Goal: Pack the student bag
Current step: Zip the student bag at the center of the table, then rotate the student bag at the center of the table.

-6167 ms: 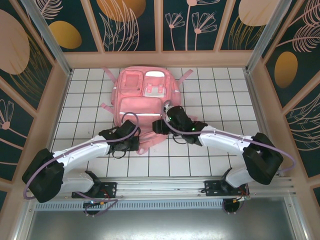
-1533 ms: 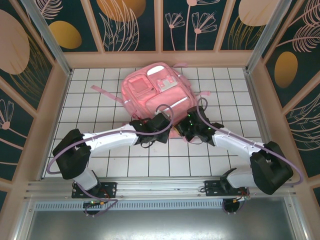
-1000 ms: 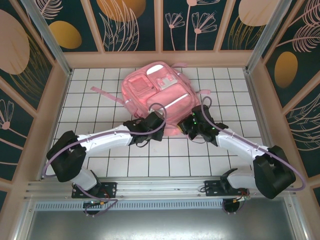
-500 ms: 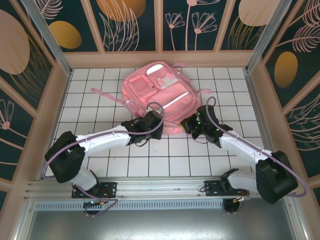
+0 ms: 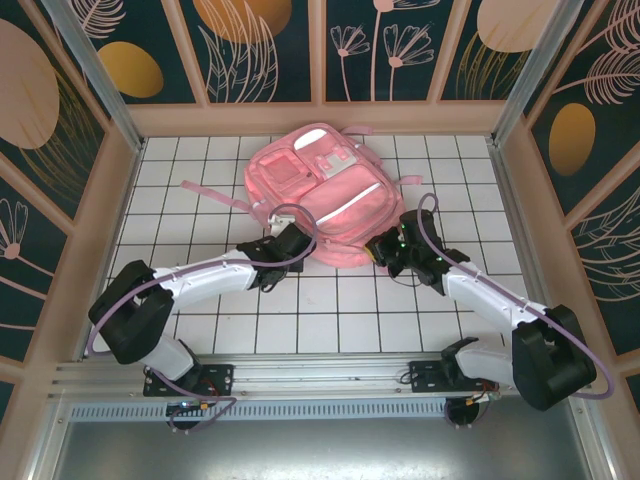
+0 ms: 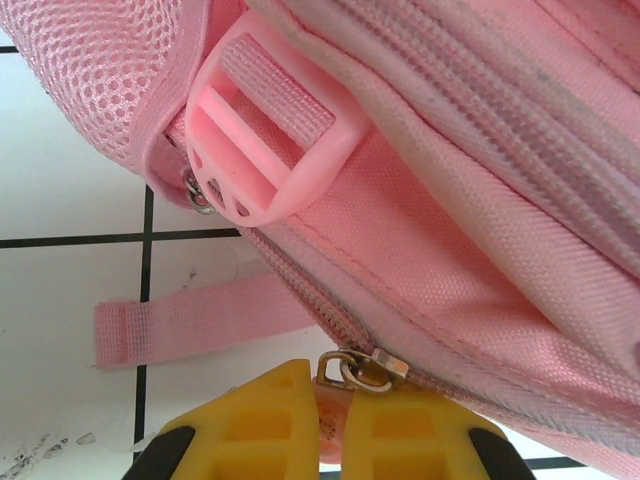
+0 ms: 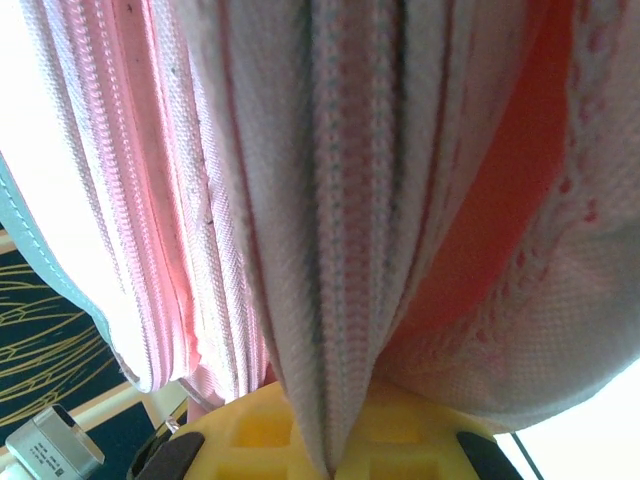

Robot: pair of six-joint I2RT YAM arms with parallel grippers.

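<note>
My right gripper is above the bare near tiles, which are below it and toward my base. It will move well to the left and partly back, turning the bag, and then release the fold.
The student bag (image 5: 320,190), a big pink backpack, lies front-up on the white tiled table (image 5: 170,200), tilted with its top toward the back left. My left gripper (image 5: 287,238) is at its near left edge. In the left wrist view its yellow fingers (image 6: 250,425) are shut on the pink pull tab below a metal zip slider (image 6: 362,370). My right gripper (image 5: 388,247) is at the bag's near right corner. It is shut (image 7: 335,455) on a fold of the bag's zip-edged fabric (image 7: 350,220), lifted off the table.
A pink plastic buckle (image 6: 270,140) and a loose pink strap (image 6: 200,320) lie beside the zip. Another strap (image 5: 215,192) trails left over the tiles. Wooden walls (image 5: 320,118) with patterned panels close in the table at the back and both sides.
Over the last second my left gripper slid left along the bag's near edge, still holding the zip pull. The right gripper drifted slightly right. Since the earliest frame the bag has turned and moved back.
</note>
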